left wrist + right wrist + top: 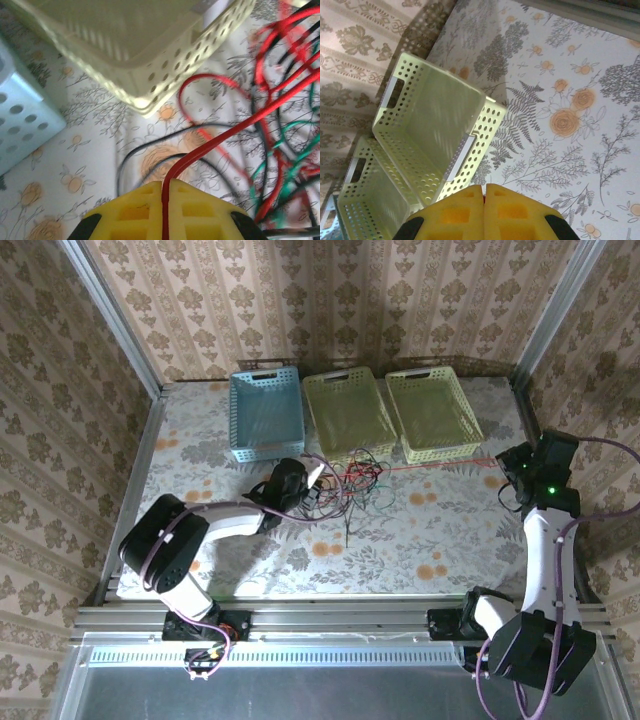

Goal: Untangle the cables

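The tangle (353, 482) is across from my right gripper, by the middle basket. My right gripper will next swing across the table toward it and open its fingers on the way, still short of the tangle.
A tangle of thin red, black and green cables (355, 475) lies mid-table in front of the baskets. My left gripper (315, 480) sits at the tangle's left edge, its yellow fingers (135, 210) shut on a red cable (220, 140) that runs up and right into the knot of wires (280, 150). One red cable (445, 466) stretches taut from the tangle to my right gripper (512, 468) at the far right. In the right wrist view the right gripper (484, 192) is shut, with a sliver of red pinched between its pads.
Three perforated baskets stand at the back: blue (238, 415), yellow-green (312, 415) and a second yellow-green one (470, 410). The middle basket's corner (150, 75) is close ahead of the left gripper. The floral tablecloth (450, 530) is bare in front of the right arm.
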Motion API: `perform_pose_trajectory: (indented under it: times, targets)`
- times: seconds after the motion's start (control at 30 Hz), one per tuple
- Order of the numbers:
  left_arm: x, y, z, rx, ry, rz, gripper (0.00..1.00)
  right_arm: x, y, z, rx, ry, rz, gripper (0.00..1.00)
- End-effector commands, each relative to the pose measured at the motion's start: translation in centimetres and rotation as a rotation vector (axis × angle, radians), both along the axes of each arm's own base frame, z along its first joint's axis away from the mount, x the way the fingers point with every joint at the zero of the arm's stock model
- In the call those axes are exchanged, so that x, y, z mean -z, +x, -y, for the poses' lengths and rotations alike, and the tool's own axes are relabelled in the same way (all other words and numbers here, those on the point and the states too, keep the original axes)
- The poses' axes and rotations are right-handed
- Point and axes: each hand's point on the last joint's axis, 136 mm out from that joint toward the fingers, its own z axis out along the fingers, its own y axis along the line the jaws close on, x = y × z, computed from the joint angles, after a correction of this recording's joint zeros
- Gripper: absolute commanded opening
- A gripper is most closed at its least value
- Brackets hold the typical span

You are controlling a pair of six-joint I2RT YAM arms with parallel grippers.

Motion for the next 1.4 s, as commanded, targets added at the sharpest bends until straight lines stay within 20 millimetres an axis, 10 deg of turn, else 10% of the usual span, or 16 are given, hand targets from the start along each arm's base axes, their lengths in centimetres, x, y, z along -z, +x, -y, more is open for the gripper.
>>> perform_pose_trajectory:
  times: [0.0,0.43,0.9,1.23,1.37]
  targets:
    - [2.6,0.6,-6.6,-0.221,0.107,-0.062,0.00,-3.7,-0.7,4.4,0.182,-0.096,0.065,0.00]
    - [2.9,-0.8,-13.7,-0.489,0.023,-0.096,0.00,-4.2,0.5,5.5,0.160,-0.059,0.035,0.00]
    - [-4.4,0.0,-23.0,-0.917,-0.332,0.042,0.00,0.9,-1.1,5.9,0.225,-0.011,-0.117,0.00]
    - [-7.2,-0.3,-5.5,-0.121,-0.336,-0.043,0.00,5.7,3.2,-5.4,-0.122,-0.079,-0.202,0.00]
    - [-6.9,-1.7,-0.9,0.071,-0.368,-0.136,0.00,6.6,6.4,-15.2,-0.503,-0.051,-0.109,0.02]
